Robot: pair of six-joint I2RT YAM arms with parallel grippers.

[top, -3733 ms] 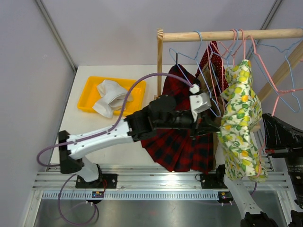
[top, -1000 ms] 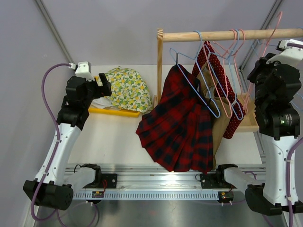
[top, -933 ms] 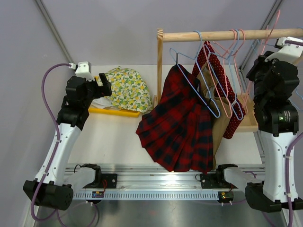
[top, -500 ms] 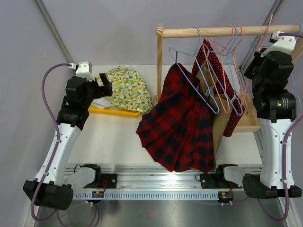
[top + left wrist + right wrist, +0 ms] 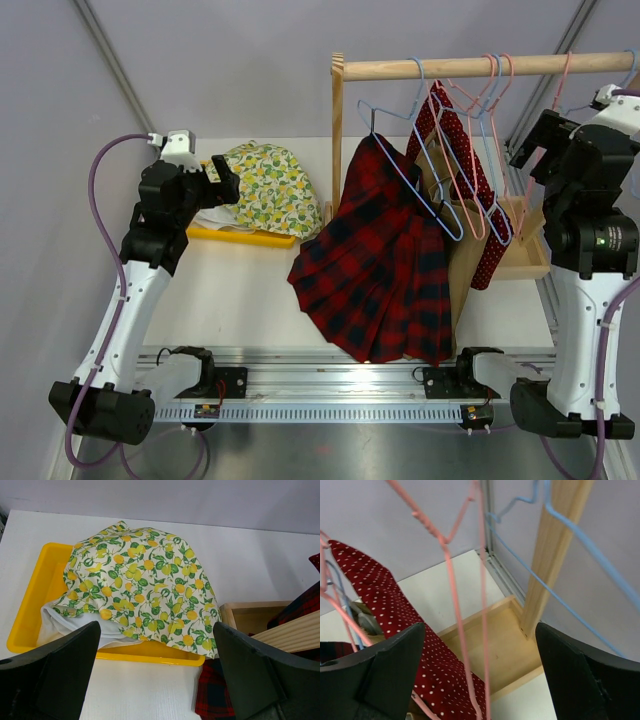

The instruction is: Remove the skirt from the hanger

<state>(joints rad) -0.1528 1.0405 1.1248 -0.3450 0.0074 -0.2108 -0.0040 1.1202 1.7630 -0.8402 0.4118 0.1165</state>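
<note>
My right gripper will next shift left in the top view onto the pink wire by the dotted garment, since that wire is part of the hanger the garment hangs from.
The red and dark plaid skirt (image 5: 375, 270) hangs from a pale-blue wire hanger (image 5: 417, 85) hooked over the wooden rod, at the left end of the rack. A corner of the skirt (image 5: 212, 695) shows in the left wrist view. My left gripper (image 5: 215, 180) is open and empty, well to the left of the skirt, above the tray; in the left wrist view the left gripper (image 5: 155, 672) has the lemon-print garment on the tray between its fingers. My right gripper (image 5: 532, 140) is open at the rack's right end, far from the skirt. In the right wrist view a pink hanger (image 5: 482, 630) hangs loose between the right gripper (image 5: 480, 675) fingers.
A lemon-print garment (image 5: 262, 185) lies over a yellow tray (image 5: 240, 237). A red white-dotted garment (image 5: 470, 170) and several pink and blue hangers hang on the rod (image 5: 470, 67). The rack's post (image 5: 338, 150) stands left of the skirt; its wooden base (image 5: 505, 645) lies below my right gripper.
My right gripper has opened and let go of the pink hanger, which now hangs on the rod. The right arm has drawn back to the right. The left arm has moved left and down.
</note>
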